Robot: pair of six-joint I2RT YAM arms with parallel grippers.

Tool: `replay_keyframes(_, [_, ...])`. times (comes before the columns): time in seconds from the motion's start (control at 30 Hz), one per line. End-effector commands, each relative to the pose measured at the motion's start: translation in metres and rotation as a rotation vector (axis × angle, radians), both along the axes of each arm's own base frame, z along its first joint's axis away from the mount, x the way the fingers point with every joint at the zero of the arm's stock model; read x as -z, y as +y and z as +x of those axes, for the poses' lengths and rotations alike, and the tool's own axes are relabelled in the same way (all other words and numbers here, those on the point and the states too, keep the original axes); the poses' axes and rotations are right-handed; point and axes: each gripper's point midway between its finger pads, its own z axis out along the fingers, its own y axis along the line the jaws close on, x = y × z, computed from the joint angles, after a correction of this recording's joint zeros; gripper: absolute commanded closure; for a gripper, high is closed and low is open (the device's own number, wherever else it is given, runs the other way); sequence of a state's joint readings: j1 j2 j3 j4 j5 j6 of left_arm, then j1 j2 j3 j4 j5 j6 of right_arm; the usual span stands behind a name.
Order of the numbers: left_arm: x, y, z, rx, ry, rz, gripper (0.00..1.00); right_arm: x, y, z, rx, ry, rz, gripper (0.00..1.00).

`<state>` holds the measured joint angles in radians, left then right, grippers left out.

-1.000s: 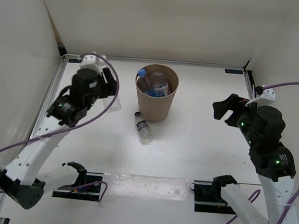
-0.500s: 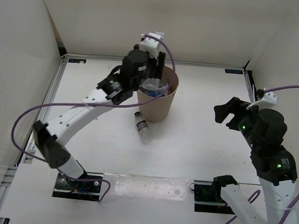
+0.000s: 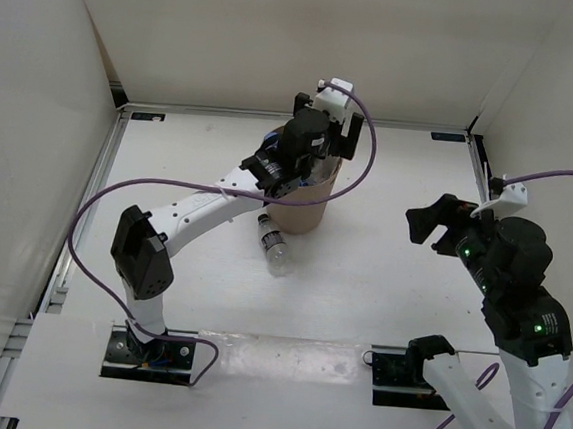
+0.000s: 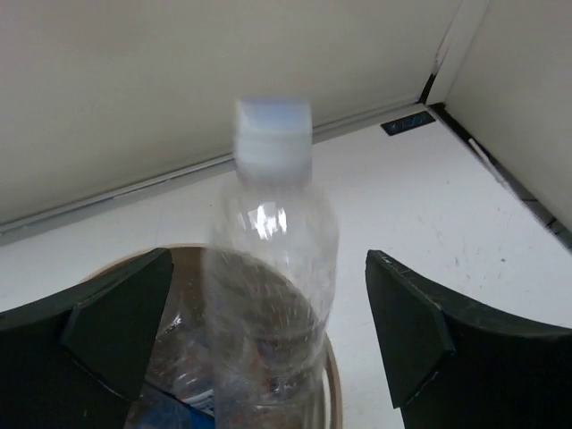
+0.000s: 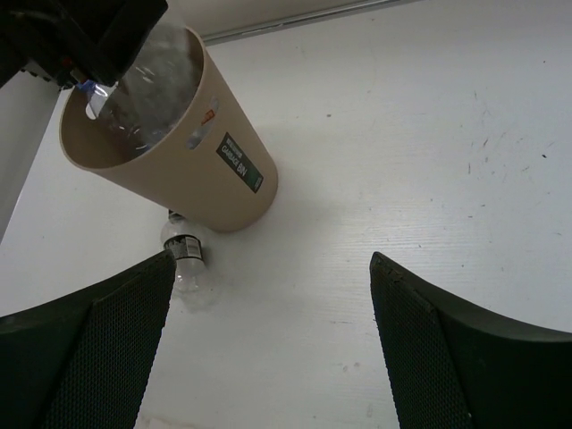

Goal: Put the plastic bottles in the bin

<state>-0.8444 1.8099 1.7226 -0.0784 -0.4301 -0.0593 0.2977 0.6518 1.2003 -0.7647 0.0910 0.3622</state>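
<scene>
This bottle is outside the bin, so my left gripper needs to move back off the bin next, then down to the dark-labeled bottle between cap and label point(image 3: 267, 227).
My left gripper point(image 3: 323, 142) hangs open right above the tan bin point(image 3: 302, 214). In the left wrist view a clear white-capped bottle point(image 4: 273, 223) shows blurred and upright between the spread fingers point(image 4: 116, 322), touching neither, its base over the bin's mouth point(image 4: 332, 389). Deeper in the bin lies a bottle with a blue label point(image 4: 170, 411). Another clear bottle point(image 3: 274, 244) with a dark label lies on the table against the bin's near side; the right wrist view shows this bottle point(image 5: 183, 259) too. My right gripper point(image 3: 432, 219) is open and empty, well to the right of the bin point(image 5: 179, 152).
White walls close the table in at the back and on both sides. Purple cables loop off both arms. The left arm stretches from its base across the table's left half up to the bin.
The left arm swung from the table's left side to above the bin carrying the white-capped bottle, then opened its jaws. The right arm barely moved.
</scene>
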Motion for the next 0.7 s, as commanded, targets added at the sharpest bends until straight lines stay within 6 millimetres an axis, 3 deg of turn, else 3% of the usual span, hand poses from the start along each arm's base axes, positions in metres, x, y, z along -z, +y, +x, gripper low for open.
replay_keyframes(0.0, [-0.048, -0.003, -0.004, 0.006, -0.092, -0.096, 0.00, 0.002, 0.001, -0.001, -0.009, 0.000, -0.011, 0.10])
replay_keyframes(0.03, [-0.043, -0.002, -0.004, 0.006, -0.085, -0.084, 0.00, 0.003, 0.003, -0.001, -0.019, 0.007, -0.011, 0.10])
replay_keyframes(0.13, [-0.051, 0.008, -0.007, -0.004, -0.102, -0.059, 0.00, 0.002, 0.006, -0.002, -0.037, 0.003, -0.011, 0.10])
replay_keyframes(0.17, [-0.071, 0.020, -0.014, -0.017, -0.129, -0.075, 0.00, 0.001, 0.006, -0.001, -0.037, 0.001, -0.015, 0.10])
replay_keyframes(0.23, [-0.072, 0.031, -0.019, -0.031, -0.129, -0.023, 0.00, 0.002, 0.007, -0.002, -0.038, 0.002, -0.015, 0.10])
replay_keyframes(0.27, [-0.094, 0.052, -0.029, -0.077, -0.154, -0.043, 0.00, 0.003, 0.008, -0.002, -0.044, 0.005, -0.017, 0.10])
replay_keyframes(0.3, [-0.083, 0.061, -0.034, -0.086, -0.104, -0.008, 0.00, 0.002, 0.008, -0.002, -0.043, 0.004, -0.012, 0.10])
replay_keyframes(0.33, [-0.085, 0.070, -0.040, -0.101, -0.091, -0.001, 0.00, 0.001, 0.009, -0.002, -0.045, 0.000, -0.007, 0.10])
replay_keyframes(0.37, [-0.100, 0.088, -0.056, -0.116, -0.077, -0.076, 0.00, 0.001, 0.010, -0.002, -0.049, 0.001, -0.004, 0.10])
replay_keyframes(0.4, [-0.083, 0.099, -0.064, -0.131, -0.022, -0.028, 0.00, 0.002, 0.011, -0.001, -0.048, 0.001, -0.001, 0.10])
replay_keyframes(0.43, [-0.095, 0.116, -0.078, -0.142, -0.034, -0.059, 0.00, 0.003, 0.011, 0.000, -0.047, 0.003, 0.003, 0.10])
replay_keyframes(0.47, [-0.060, 0.128, -0.089, -0.159, 0.033, -0.070, 0.00, 0.005, 0.012, -0.001, -0.051, 0.006, 0.003, 0.10])
replay_keyframes(0.5, [-0.048, 0.135, -0.095, -0.177, 0.053, -0.082, 0.00, 0.005, 0.013, 0.000, -0.057, 0.002, 0.007, 0.10])
replay_keyframes(0.53, [-0.055, 0.155, -0.107, -0.214, 0.037, -0.143, 0.00, 0.007, 0.014, 0.000, -0.057, 0.003, 0.004, 0.10])
replay_keyframes(0.57, [0.004, 0.158, -0.111, -0.238, 0.127, -0.134, 0.00, 0.009, 0.016, 0.000, -0.066, 0.005, 0.005, 0.10])
replay_keyframes(0.6, [-0.011, 0.176, -0.124, -0.231, 0.096, -0.199, 0.00, 0.008, 0.016, 0.000, -0.064, -0.001, 0.007, 0.10])
replay_keyframes(0.63, [-0.001, 0.172, -0.129, -0.184, 0.116, -0.206, 0.00, 0.008, 0.016, 0.001, -0.059, 0.001, 0.007, 0.10])
replay_keyframes(0.67, [0.039, 0.175, -0.133, -0.203, 0.188, -0.204, 0.00, 0.008, 0.020, 0.002, -0.074, -0.002, 0.008, 0.10])
